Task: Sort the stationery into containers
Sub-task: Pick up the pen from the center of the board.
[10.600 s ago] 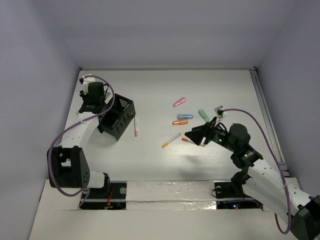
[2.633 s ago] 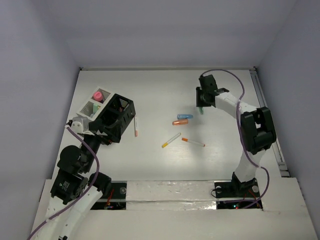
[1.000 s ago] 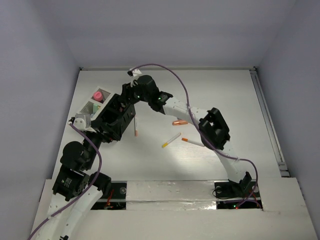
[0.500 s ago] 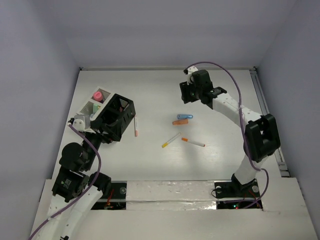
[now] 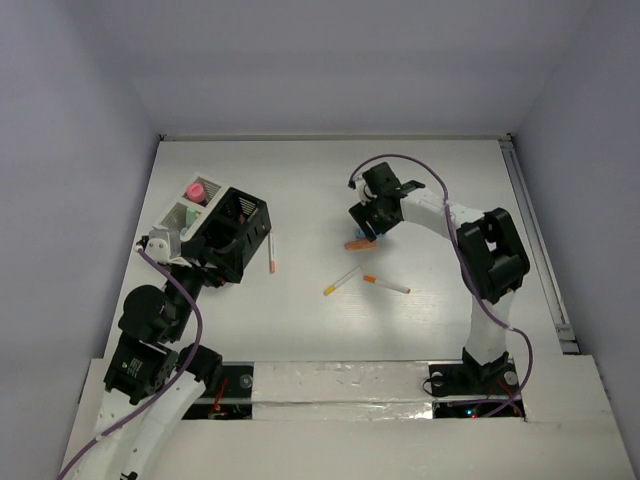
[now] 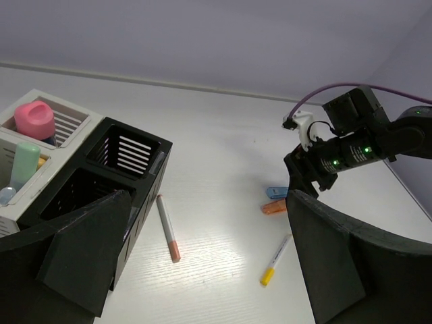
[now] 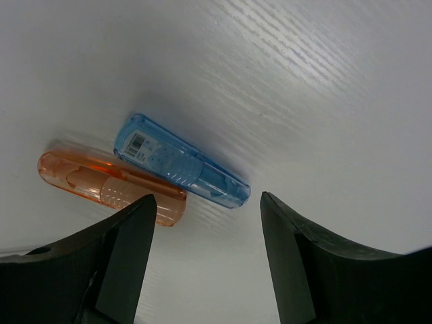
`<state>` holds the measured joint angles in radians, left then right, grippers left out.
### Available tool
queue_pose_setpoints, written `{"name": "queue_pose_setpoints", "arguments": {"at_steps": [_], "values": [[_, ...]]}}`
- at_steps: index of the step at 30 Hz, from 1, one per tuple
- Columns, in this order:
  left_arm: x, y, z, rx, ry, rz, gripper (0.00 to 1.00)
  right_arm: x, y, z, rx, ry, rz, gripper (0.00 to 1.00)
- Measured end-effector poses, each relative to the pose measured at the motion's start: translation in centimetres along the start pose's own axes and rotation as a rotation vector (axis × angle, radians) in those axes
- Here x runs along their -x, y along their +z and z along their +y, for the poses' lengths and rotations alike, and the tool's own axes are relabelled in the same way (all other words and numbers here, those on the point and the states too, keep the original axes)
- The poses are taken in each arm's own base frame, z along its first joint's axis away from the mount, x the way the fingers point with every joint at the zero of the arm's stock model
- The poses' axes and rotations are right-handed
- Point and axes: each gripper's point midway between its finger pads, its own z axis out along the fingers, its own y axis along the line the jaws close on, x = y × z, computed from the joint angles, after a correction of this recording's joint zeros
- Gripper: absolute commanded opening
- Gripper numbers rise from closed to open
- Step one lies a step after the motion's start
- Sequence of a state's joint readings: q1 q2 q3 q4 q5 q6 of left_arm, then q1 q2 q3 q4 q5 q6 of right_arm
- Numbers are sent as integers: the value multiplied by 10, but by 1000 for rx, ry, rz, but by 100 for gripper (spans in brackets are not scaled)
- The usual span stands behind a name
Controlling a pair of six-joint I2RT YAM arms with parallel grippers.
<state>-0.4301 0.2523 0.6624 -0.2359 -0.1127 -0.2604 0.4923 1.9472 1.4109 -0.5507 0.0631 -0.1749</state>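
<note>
The blue marker [image 7: 181,160] has its end showing between the open fingers of my right gripper. My right gripper will next lower its fingers to either side of the marker, then close.
My right gripper [image 5: 365,228] hangs open just above a blue marker [image 7: 181,160] and an orange marker [image 7: 108,187] that lie side by side on the table. The blue marker's end sits between the fingertips [image 7: 266,202], untouched. My left gripper [image 6: 209,270] is wide open and empty beside the black box [image 5: 235,233]. Behind that box the white box [image 5: 175,215] holds a pink marker [image 5: 196,190] and a green one [image 6: 25,162]. Loose on the table are a salmon-tipped pen [image 5: 271,253], a yellow-tipped pen [image 5: 342,280] and an orange-tipped pen [image 5: 386,285].
The table [image 5: 330,180] is white, with grey walls on three sides. A rail [image 5: 528,220] runs along the right edge. My right arm's purple cable [image 5: 400,160] loops above the markers.
My right arm left the black box, swung across to the back right, then came down over the blue and orange markers while its jaws widened. The left arm has stayed put.
</note>
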Motion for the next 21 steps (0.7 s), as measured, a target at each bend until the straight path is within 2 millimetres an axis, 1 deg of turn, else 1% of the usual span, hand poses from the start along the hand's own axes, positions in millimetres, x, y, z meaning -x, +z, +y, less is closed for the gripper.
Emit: {"name": "queue_pose_setpoints", "arguments": {"at_steps": [4,7,13,17,19,21], "values": [[0,0,0,-1,0,1,99,8,0,-2,-1,-12,-13,70],[0,0,0,0,0,0,99,10,1,-1,5,-15,-15,70],[0,0,0,0,0,0,99,9,16,4,34,-25,8,70],[0,0,0,0,0,0,99,7,22,9,60,-32,19,69],[0,0,0,0,0,1,99,10,24,10,68,-33,17,69],[-1,0,0,1,0,2,99,15,27,11,74,-34,9,66]]}}
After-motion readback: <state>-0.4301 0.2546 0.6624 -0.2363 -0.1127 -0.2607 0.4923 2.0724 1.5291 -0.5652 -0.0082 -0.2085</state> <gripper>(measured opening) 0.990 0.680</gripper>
